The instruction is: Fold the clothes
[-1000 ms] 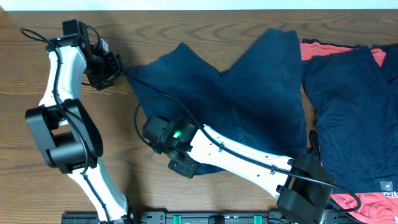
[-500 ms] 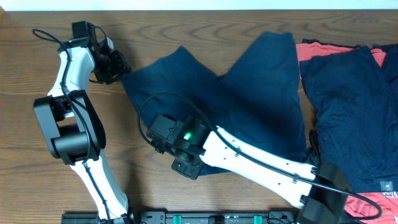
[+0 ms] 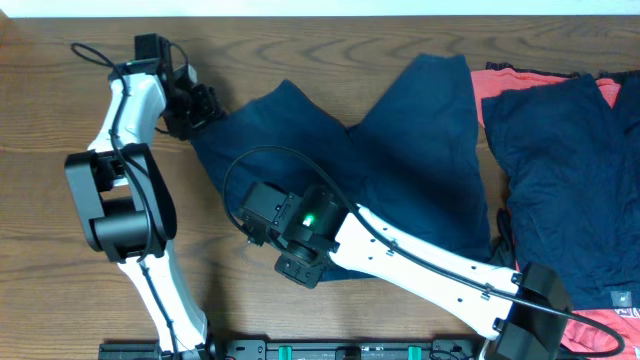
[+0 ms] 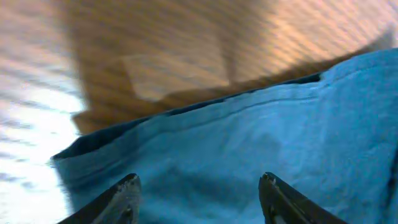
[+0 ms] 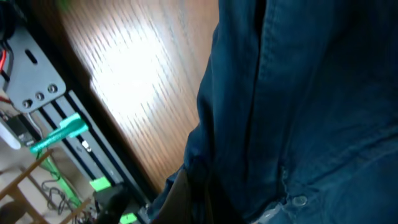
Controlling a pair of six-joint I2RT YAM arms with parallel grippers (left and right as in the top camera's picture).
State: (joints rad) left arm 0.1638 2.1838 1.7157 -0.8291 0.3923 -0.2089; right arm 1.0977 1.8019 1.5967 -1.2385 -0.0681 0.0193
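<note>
My left gripper moves to the left in the left wrist view and down next, and closes on the garment's seamed corner (image 3: 196, 140) (image 4: 78, 167).
A dark navy garment (image 3: 400, 150) lies spread in a V shape on the wooden table (image 3: 60, 290). My left gripper (image 3: 197, 105) is at its far left corner. In the left wrist view its fingers (image 4: 199, 186) are partly open over the blue fabric (image 4: 280, 137), just inside a seamed edge. My right gripper (image 3: 300, 265) is at the garment's near edge. In the right wrist view navy cloth (image 5: 311, 93) with a seam and a button drapes over the jaws (image 5: 205, 199), which look shut on it.
At the right edge another navy garment (image 3: 560, 150) lies on coral-red fabric (image 3: 505, 78). A black rail with green clips (image 3: 330, 350) runs along the table's front edge and also shows in the right wrist view (image 5: 56, 134).
The left gripper has moved slightly right and down over the garment's corner, which is no longer pulled to a point. The right gripper has shifted slightly right with the hem.
</note>
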